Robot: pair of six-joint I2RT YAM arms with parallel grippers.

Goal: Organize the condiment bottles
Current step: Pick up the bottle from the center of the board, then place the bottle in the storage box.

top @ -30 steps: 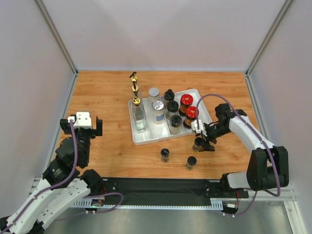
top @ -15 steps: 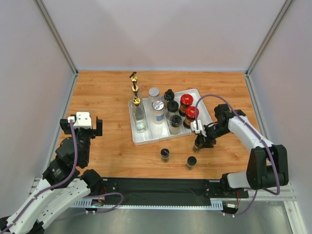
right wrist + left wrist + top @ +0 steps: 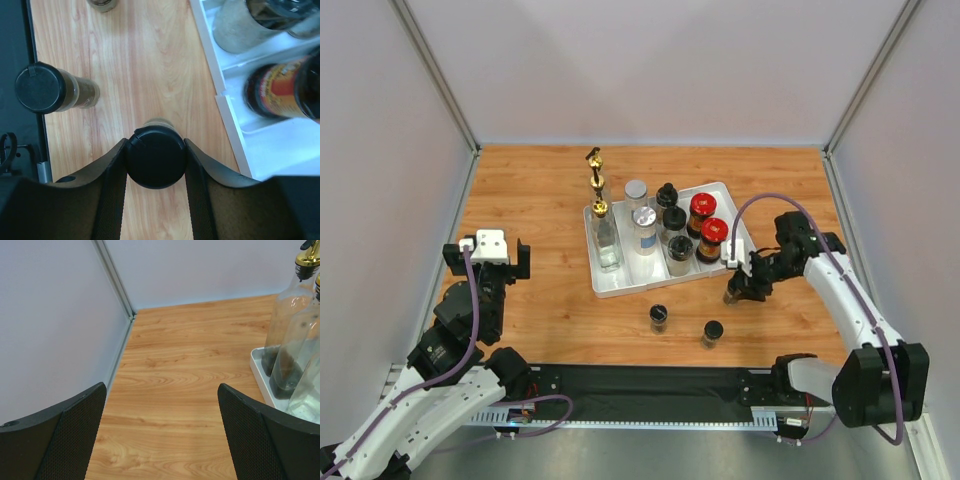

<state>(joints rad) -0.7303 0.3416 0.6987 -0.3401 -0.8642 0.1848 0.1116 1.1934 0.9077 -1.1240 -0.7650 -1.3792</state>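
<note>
The jar in my right gripper goes up and outward over the tray's rim next, then down into the tray's empty section beside the red-lidded jars for release.
My right gripper is shut on a small black-capped spice jar, just off the near right corner of the white divided tray. Whether the jar stands on the wood or hangs above it I cannot tell. Two more black-capped spice jars stand loose on the table in front of the tray. In the tray are tall gold-spouted bottles, silver-lidded clear jars, black-capped jars and two red-lidded dark jars. My left gripper is open over bare wood at the far left, holding nothing.
The tray's rim lies close behind the held jar, and a loose spice jar is to its left. The left wall rail runs beside my left gripper. Grey walls enclose the table.
My right gripper closed on the spice jar it was straddling and shifted a little to the right with it. The left arm has not moved.
</note>
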